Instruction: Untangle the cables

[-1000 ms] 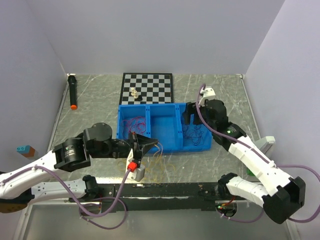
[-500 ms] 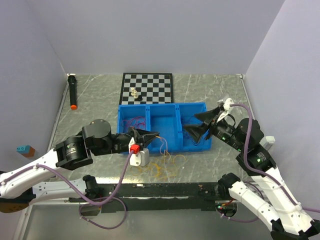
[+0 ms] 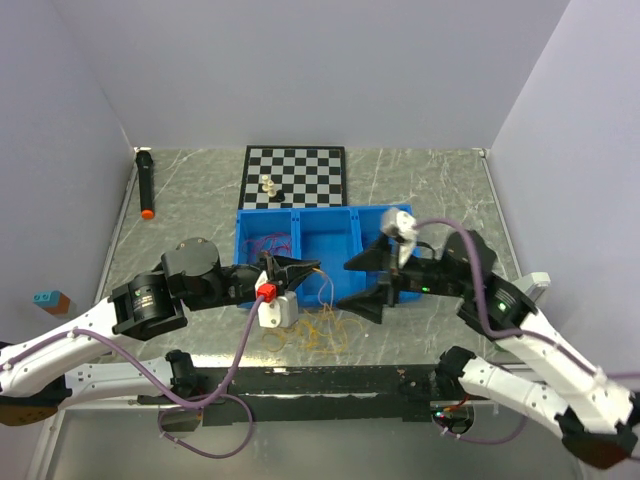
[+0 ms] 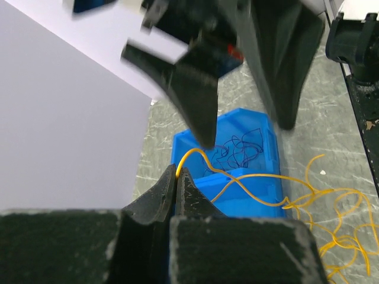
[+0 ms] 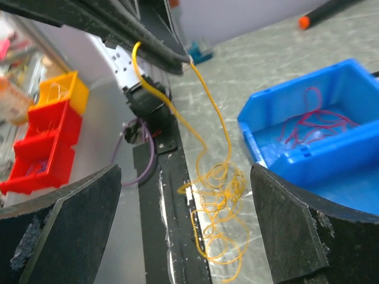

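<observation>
Next, my right gripper needs to go down toward the left in the top view, onto the yellow-orange piece of cable just beside my left gripper's fingers, since they hold it raised.
The cables lie in three lots. A yellow-orange bunch sprawls in loops on the table in front of the blue bin. One of its strands rises to my left gripper, which is shut on it at the fingertips. Red-magenta cables lie in the bin's left compartment, dark ones in its right compartment. My right gripper stands wide open above the bin's front wall, facing the left gripper. In the right wrist view the yellow bunch lies below the right gripper, untouched.
A chessboard with chess pieces lies behind the bin. A black marker with an orange tip lies far left, a small block at the left edge. A black rail runs along the near edge.
My right arm has swung from the bin's right compartment forward and left towards the left gripper, its jaws opening wider. The left gripper kept hold of the yellow strand and shifted slightly right.
</observation>
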Controlling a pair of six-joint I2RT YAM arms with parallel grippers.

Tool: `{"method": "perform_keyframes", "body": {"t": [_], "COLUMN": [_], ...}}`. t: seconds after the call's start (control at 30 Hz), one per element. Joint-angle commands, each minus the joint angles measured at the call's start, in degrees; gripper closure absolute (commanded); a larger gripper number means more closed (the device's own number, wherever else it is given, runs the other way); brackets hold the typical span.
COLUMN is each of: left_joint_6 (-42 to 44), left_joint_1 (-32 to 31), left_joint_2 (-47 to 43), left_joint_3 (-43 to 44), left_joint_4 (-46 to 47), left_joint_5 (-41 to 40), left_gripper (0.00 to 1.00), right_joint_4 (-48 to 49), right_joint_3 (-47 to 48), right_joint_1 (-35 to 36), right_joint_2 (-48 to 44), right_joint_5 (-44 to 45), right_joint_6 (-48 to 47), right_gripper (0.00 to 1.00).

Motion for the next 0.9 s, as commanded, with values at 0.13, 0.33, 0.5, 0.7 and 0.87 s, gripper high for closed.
{"method": "perform_keyframes", "body": {"t": [0.13,0.33,0.5,0.7,0.87], "left_joint_6": [-1.55,-1.9,-3.65,-13.49,-19.04], "left_joint_1": [0.22,0.14,0.23,2.77,5.67], "left_joint_2": [-0.4,-0.93,-1.54,-4.27,-6.38], "left_joint_3": [1.32,1.15,-0.42,-6.92,-15.36], "left_joint_4": [2.83,3.53,6.07,11.0,9.68], "left_joint_5": [-0.07,-0.25,-2.7,-8.06,-3.86], "left_gripper": [0.99,0.99,0.78,0.07,0.03], "right_joint_4": [1.26,4.52,6.27,1.89,-0.58], "right_joint_3": [5.13,5.3,5.21,8.72,12.59], "right_joint_1": [6.01,8.39,8.92,8.92,8.83], "right_joint_2": [11.38,13.93,12.36,8.32,7.61], "right_joint_5": [12.29,15.81,18.44,22.05,19.77], "right_joint_6": [-5.08,-3.94,-2.62,-3.58,-3.06], "right_gripper": [0.05,0.19,0.86,1.0,1.0]}}
